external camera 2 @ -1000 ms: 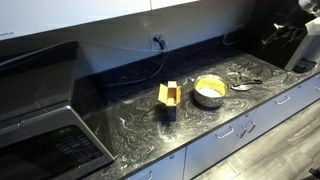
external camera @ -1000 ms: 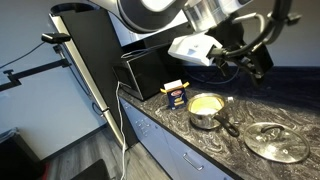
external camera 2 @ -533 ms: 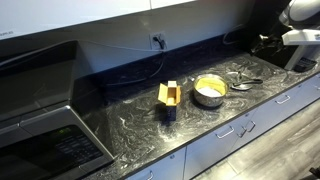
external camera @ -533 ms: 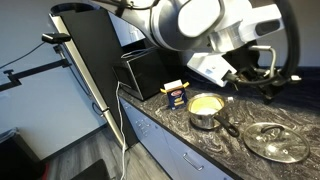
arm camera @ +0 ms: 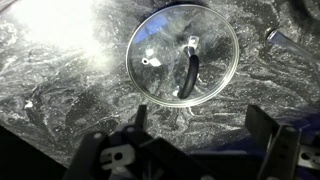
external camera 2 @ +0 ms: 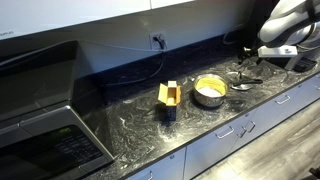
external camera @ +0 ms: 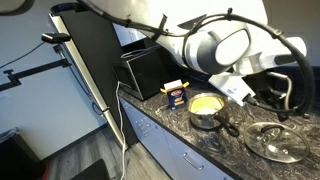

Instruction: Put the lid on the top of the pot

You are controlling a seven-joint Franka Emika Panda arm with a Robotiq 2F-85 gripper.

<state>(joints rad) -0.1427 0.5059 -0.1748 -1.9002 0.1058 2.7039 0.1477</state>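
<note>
I should next move my gripper down over the glass lid onto its central dark handle (external camera: pixel 278 135) (arm camera: pixel 189 75), because my fingers are high beside the lid's rim.
The glass lid (arm camera: pixel 160 45) lies flat on the dark marbled counter, silver rim around it and a dark handle in its centre. It also shows in both exterior views (external camera: pixel 276 141) (external camera 2: pixel 246 74). The steel pot (external camera: pixel 205 108) (external camera 2: pixel 209 90) stands uncovered beside it, yellowish inside, its long handle pointing toward the lid. My gripper (arm camera: pixel 200 125) is open and empty. It hovers above the lid, fingers apart, touching nothing. In the exterior views the gripper (external camera: pixel 287 98) (external camera 2: pixel 250 58) hangs above the lid.
A yellow-and-blue box (external camera: pixel 175 93) (external camera 2: pixel 170 98) stands on the counter beyond the pot. A black microwave (external camera: pixel 150 68) sits at the counter's far end. The counter's front edge (external camera 2: pixel 230 120) runs above drawers.
The arm has swung across and down from high above the counter, bringing the open gripper over the lid. The lid, pot and box have not moved.
</note>
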